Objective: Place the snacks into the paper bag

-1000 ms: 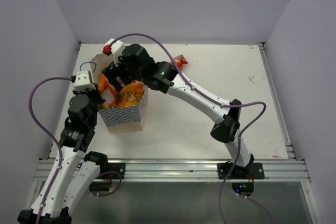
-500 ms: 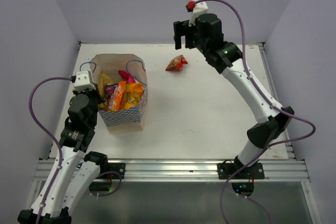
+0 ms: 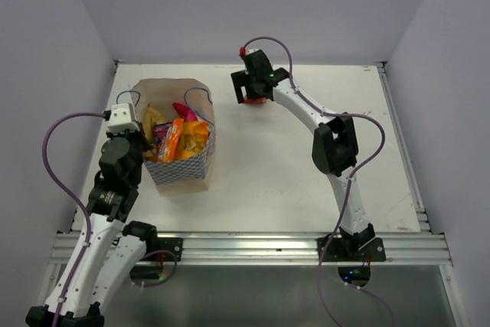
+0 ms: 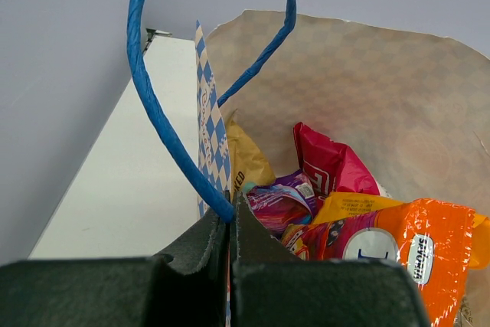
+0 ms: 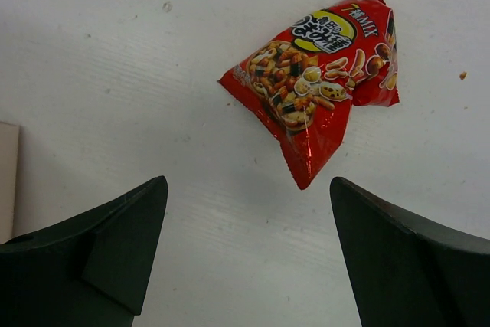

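The robot's right gripper will go down next, shifting toward the right in the wrist view, onto the pointed corner of the red packet, nearer one open finger.
The paper bag (image 3: 181, 168) stands upright at the left of the table. My left gripper (image 3: 145, 142) is shut on its left rim, at the foot of a blue cord handle (image 4: 164, 135). Inside the bag (image 4: 367, 89) lie a tan packet (image 4: 249, 162), a magenta one (image 4: 329, 162), a purple one (image 4: 279, 204), a yellow-orange one (image 4: 360, 206) and an orange one (image 4: 413, 243). The small red packet (image 5: 318, 89) lies flat on the table at the back. My right gripper (image 3: 253, 94) hovers over it, open and empty; in the right wrist view the gripper (image 5: 247, 189) sits just short of the packet's pointed corner.
The white table (image 3: 306, 166) is walled at the back and both sides. A pale box-like base (image 3: 184, 186) shows under the bag's front. A small crumb (image 5: 462, 76) lies to the right of the red packet.
My right arm left the bag's mouth, swung high to the back right, then came down over the red packet. The left gripper and bag have not moved.
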Available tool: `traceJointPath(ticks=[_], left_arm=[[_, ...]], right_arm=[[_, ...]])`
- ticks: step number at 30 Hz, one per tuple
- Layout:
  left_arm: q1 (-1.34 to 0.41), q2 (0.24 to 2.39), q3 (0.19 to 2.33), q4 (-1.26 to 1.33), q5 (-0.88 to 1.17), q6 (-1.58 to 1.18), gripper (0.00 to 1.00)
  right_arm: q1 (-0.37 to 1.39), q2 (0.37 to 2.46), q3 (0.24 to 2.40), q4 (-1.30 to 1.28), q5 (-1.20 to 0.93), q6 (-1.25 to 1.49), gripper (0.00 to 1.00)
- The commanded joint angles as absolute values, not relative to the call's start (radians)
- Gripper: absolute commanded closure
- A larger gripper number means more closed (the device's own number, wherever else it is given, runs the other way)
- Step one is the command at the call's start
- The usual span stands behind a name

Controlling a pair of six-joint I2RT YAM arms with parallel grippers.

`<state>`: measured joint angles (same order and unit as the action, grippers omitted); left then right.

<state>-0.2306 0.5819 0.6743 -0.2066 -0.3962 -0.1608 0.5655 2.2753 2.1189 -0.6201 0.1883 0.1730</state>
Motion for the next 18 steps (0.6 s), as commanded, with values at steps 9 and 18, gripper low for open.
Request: traceJointPath(ticks=[9,18], left_arm=[[-0.239,0.565,0.673,-0.156,-0.376,-0.144,1.00],[-0.238,0.565,0.672,-0.155,-0.376,-0.141,1.00]], right_arm=[[0.517,2.338,2.144,-0.581,0.209,0.216,0.10],[0.491,2.437,2.209,-0.592,0.152,0.229,0.30]])
